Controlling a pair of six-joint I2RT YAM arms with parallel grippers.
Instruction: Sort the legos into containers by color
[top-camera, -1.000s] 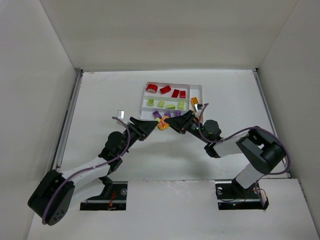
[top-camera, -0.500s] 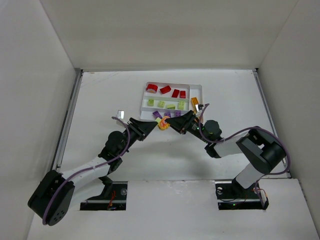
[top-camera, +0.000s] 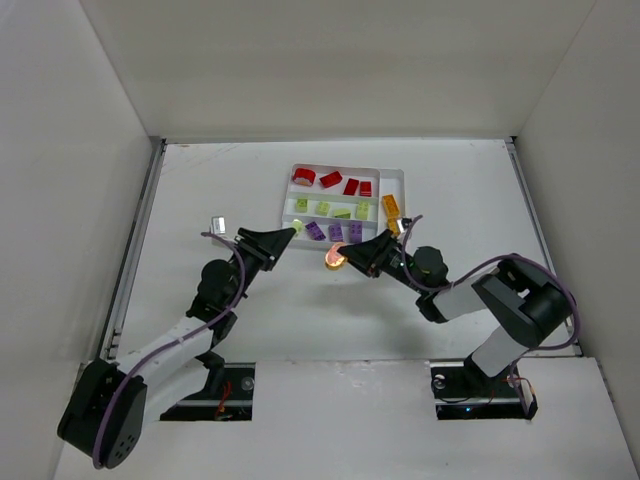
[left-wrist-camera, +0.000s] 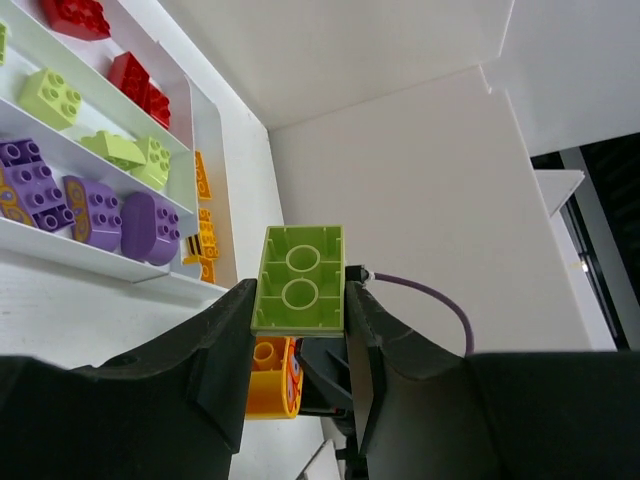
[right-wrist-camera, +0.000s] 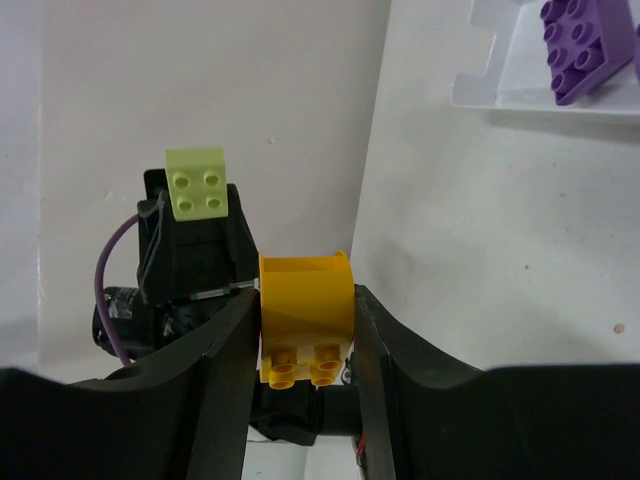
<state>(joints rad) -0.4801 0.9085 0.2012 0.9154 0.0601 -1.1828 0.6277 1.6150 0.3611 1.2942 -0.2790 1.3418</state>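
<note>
The left gripper swings outward next, tips its fingers down and releases the matching-colored lime-yellow brick, as the slot of lime bricks lies outward and below it.
My left gripper (top-camera: 287, 236) is shut on a lime-yellow brick (top-camera: 297, 227), held at the front left corner of the white tray (top-camera: 402, 176); the left wrist view shows its hollow underside (left-wrist-camera: 298, 278) between the jaws. My right gripper (top-camera: 347, 256) is shut on an orange-yellow brick (top-camera: 333, 258), studs toward the camera (right-wrist-camera: 305, 320), just in front of the tray. The two grippers face each other, a short gap apart. The tray holds red bricks (top-camera: 331, 180), lime bricks (top-camera: 322, 208), purple bricks (top-camera: 335, 232) and orange-yellow bricks (top-camera: 390, 206) in separate slots.
White walls enclose the table on three sides. In the left wrist view the tray's slots (left-wrist-camera: 190, 120) lie at the upper left. In the right wrist view a tray corner (right-wrist-camera: 480, 90) with a purple brick (right-wrist-camera: 585, 45) is at the upper right.
The grippers were tip to tip in front of the tray. The left has drawn back to the left with the lime brick; the right has shifted slightly right with the orange-yellow brick.
</note>
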